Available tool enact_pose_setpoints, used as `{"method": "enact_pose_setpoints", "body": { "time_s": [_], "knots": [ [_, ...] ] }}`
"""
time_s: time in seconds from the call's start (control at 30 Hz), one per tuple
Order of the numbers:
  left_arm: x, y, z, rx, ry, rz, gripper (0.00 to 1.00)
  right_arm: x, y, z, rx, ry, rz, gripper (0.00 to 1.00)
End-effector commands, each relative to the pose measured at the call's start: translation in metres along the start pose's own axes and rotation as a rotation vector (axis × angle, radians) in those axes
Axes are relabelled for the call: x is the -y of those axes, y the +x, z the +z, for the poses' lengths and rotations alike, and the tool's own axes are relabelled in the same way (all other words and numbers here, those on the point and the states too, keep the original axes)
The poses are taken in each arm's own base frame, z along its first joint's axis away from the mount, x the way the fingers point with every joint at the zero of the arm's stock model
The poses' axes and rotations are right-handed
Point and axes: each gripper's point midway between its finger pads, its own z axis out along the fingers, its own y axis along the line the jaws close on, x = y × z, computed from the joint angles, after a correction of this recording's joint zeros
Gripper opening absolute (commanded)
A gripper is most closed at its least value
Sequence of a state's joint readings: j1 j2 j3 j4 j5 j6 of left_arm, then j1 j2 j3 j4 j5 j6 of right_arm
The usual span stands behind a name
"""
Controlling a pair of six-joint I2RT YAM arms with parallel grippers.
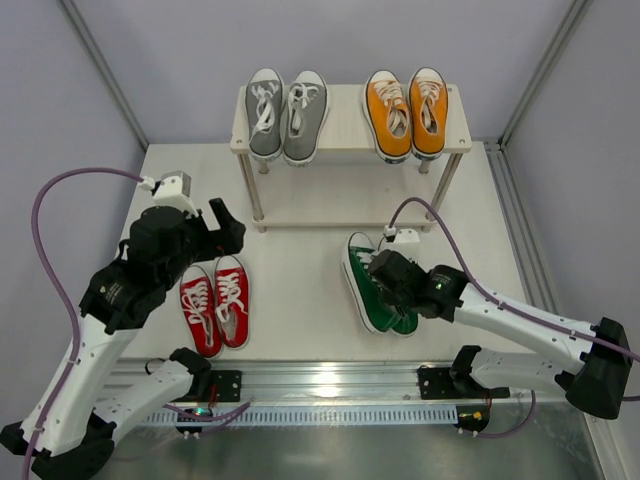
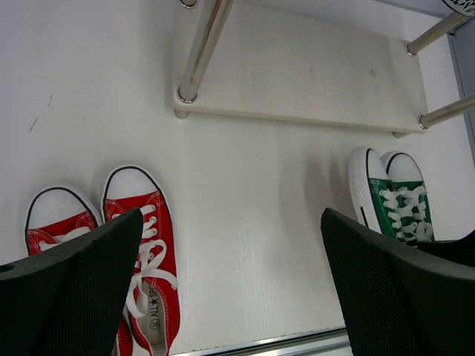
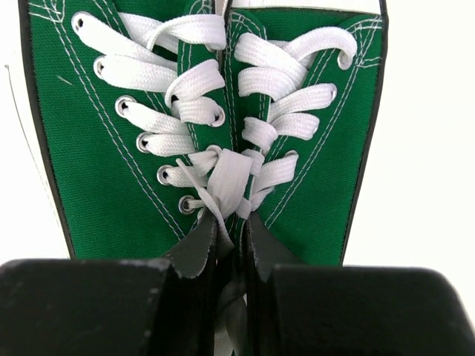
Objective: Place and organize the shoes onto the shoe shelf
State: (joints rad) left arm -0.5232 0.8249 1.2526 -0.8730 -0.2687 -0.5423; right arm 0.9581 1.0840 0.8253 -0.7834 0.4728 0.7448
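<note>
The green pair in my right gripper goes outward next, turning toward the shelf, for release on the lower board [image 2: 297, 74] beneath the orange pair, since that board is bare.
The shoe shelf [image 1: 345, 120] stands at the back, with the grey pair [image 1: 285, 115] on the left and the orange pair [image 1: 405, 112] on the right of its top board. Its lower board [image 2: 297, 74] is bare. The red pair [image 1: 215, 305] sits on the table at front left. My left gripper [image 1: 215, 232] hovers open and empty above the table, with the red pair [image 2: 141, 245] by its left finger. My right gripper [image 1: 390, 275] is shut on the green pair [image 1: 370, 290], pinching the two inner edges together behind the laces [image 3: 223, 170].
A metal rail [image 1: 330, 380] runs along the table's near edge by the arm bases. Grey walls with frame posts [image 1: 100, 65] enclose the white table. The shelf's thin metal legs [image 2: 200, 52] run through the corners of the lower board.
</note>
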Motion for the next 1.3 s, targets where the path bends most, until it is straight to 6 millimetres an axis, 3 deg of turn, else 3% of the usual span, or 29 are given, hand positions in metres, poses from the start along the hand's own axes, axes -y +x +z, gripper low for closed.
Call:
{"method": "enact_pose_setpoints", "body": {
  "time_s": [0.0,0.27,0.3,0.33,0.4,0.43,0.5,0.53,0.7,0.77,0.93,1.27],
  "knots": [
    [-0.003,0.0,0.0,0.003,-0.012,0.004,1.0,-0.003,-0.085,-0.026,0.307,0.014,0.079,0.04],
    [-0.014,-0.001,-0.012,0.013,-0.052,0.002,1.0,0.007,-0.119,-0.026,0.486,0.074,0.136,0.04],
    [-0.015,0.0,-0.013,0.012,-0.052,0.003,1.0,0.01,-0.117,-0.019,0.497,0.087,0.128,0.04],
    [-0.015,0.001,-0.014,0.01,-0.054,0.001,1.0,0.01,-0.133,-0.018,0.558,0.083,0.135,0.04],
    [-0.016,0.002,-0.014,0.003,-0.059,0.003,1.0,0.015,-0.14,-0.007,0.591,0.109,0.132,0.04],
    [-0.019,0.004,-0.014,-0.004,-0.068,0.004,1.0,0.02,-0.155,-0.007,0.634,0.123,0.157,0.04],
    [-0.02,0.005,-0.017,-0.008,-0.074,0.002,1.0,0.022,-0.164,0.004,0.648,0.14,0.141,0.04],
    [-0.023,0.007,-0.018,-0.012,-0.081,0.005,1.0,0.029,-0.18,0.005,0.69,0.152,0.157,0.04],
    [-0.033,0.013,-0.027,-0.019,-0.111,0.008,1.0,0.028,-0.209,0.033,0.728,0.137,0.12,0.04],
    [-0.039,0.015,-0.031,-0.019,-0.131,0.01,1.0,0.027,-0.224,0.035,0.748,0.14,0.127,0.04],
    [-0.045,0.017,-0.037,-0.02,-0.149,0.008,1.0,0.017,-0.238,0.061,0.746,0.13,0.09,0.04],
    [-0.06,0.022,-0.049,-0.028,-0.202,0.022,1.0,0.013,-0.268,0.047,0.911,0.122,0.053,0.04]
  ]
}}
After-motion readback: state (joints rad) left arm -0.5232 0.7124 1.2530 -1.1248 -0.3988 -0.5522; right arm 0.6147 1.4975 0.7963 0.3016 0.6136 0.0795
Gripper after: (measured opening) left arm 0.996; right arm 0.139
